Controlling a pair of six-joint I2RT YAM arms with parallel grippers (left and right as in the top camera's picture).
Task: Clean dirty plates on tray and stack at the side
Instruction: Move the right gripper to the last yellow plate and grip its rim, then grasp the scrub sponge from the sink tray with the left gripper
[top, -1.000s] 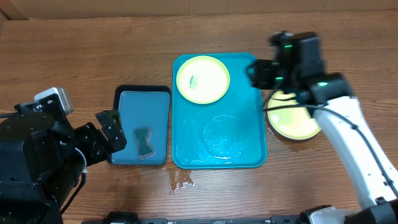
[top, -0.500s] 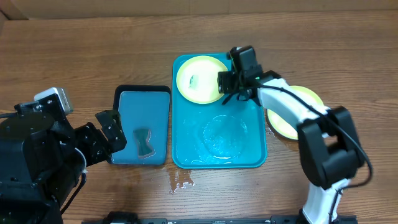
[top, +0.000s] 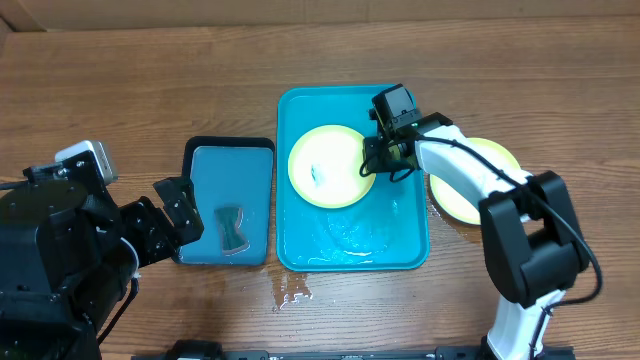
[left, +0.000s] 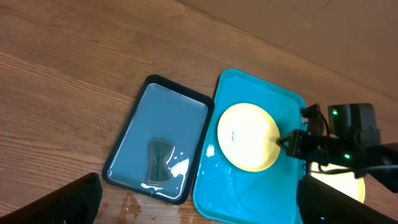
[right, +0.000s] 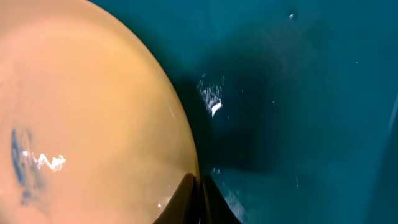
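I should pull the plate back onto the bare near half of the turquoise tray (top: 350, 245) and release it there, because that free space lies back from my right gripper.
A yellow-green rimmed plate (top: 322, 168) with a small bluish smudge lies over the middle of the wet turquoise tray (top: 350, 245). My right gripper (top: 372, 163) is shut on its right rim. In the right wrist view the fingers pinch the rim of the plate (right: 81, 93), with the tray (right: 298, 93) beside it. Another yellow-green plate (top: 482, 198) sits on the table right of the tray, partly hidden by the right arm. My left gripper (top: 175, 215) hangs open at the left, away from the tray, with nothing between its fingers. From the left wrist I see the plate (left: 247, 137) and tray (left: 239, 193).
A smaller black-rimmed blue tray (top: 228, 170) holding water and a dark sponge (top: 232, 228) lies just left of the turquoise tray. Water drops (top: 292, 292) sit on the wood in front of the tray. A cardboard edge runs along the far side.
My right gripper came in from the right over the tray, closed on the plate's rim and drew the plate from the tray's far-left corner toward its middle. The left arm has not moved.
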